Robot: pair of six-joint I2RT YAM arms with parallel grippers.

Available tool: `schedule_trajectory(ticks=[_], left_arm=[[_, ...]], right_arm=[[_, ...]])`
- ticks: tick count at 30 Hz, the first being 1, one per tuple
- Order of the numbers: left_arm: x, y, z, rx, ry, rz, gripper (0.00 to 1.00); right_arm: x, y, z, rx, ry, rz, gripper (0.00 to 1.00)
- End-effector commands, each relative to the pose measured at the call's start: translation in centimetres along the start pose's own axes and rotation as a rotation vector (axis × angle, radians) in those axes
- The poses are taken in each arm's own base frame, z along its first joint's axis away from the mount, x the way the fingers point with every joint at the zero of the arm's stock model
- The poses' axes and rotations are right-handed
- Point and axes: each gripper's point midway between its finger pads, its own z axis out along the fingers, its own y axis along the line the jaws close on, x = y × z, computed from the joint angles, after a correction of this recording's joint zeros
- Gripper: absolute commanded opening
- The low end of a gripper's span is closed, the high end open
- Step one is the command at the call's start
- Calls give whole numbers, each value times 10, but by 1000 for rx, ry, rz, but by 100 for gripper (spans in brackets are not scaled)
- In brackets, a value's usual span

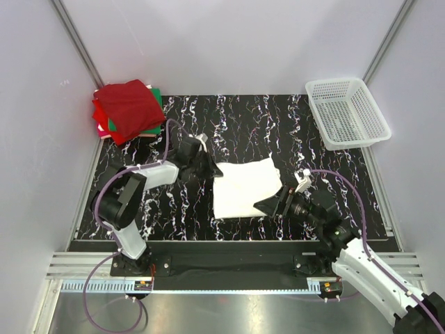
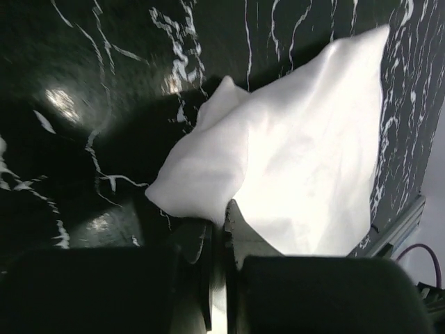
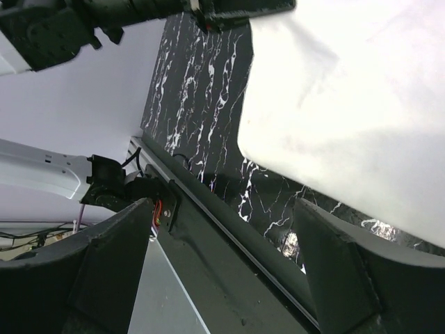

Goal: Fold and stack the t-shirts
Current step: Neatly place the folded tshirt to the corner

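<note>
The left gripper rises and carries the white t-shirt onto the red-topped stack (image 1: 131, 110) next, then releases it, since that lies outward, left in the top view.
A white t-shirt (image 1: 243, 189) lies folded into a rough square on the black marbled table (image 1: 292, 132). My left gripper (image 1: 211, 167) is shut on its far left corner; in the left wrist view the white t-shirt (image 2: 299, 160) runs down between the closed fingers (image 2: 240, 236). My right gripper (image 1: 272, 204) is open just off the shirt's near right edge, holding nothing; in the right wrist view the white t-shirt (image 3: 348, 104) lies beyond the spread fingers (image 3: 334, 271). A stack of folded dark red, bright red and green t-shirts (image 1: 128, 110) sits at the far left corner.
A white plastic mesh basket (image 1: 346, 113) stands at the far right corner. White walls close in the table on the left, back and right. A metal rail (image 1: 229, 245) runs along the near edge by the arm bases.
</note>
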Motion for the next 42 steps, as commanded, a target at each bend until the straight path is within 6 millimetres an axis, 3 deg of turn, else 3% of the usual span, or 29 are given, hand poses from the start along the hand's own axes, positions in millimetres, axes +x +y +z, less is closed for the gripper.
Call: schedule_trajectory(ticks=[1,3,14,21,23,27,29,34,42], left_arm=[[-39,-6,-20,-40,-64,62,0],[-45,3,-24,-73,-50,45,0],[-126,15,-60,-149,-109,58,0],[-185,3,-95,-168,-178,108,0],[-190,5,-100,-181,-167,120,0],[-219,-2,-117,-196,-208,166,0],[-224,6,-119,-228,-195,165,0],[-253,5,-134,-250,-232,177,0],[-297,-9,-183,-248,-334,200,0]], right_arm=[[3,-11,1,48,-5,24,89],[5,-14,3,62,12,28,89],[6,-16,6,63,20,31,90],[7,-17,7,66,27,34,90],[7,-18,8,67,28,35,90],[8,-18,9,66,32,35,91],[8,-19,10,68,34,35,91],[9,-20,11,69,41,34,91],[11,-22,13,71,48,37,91]])
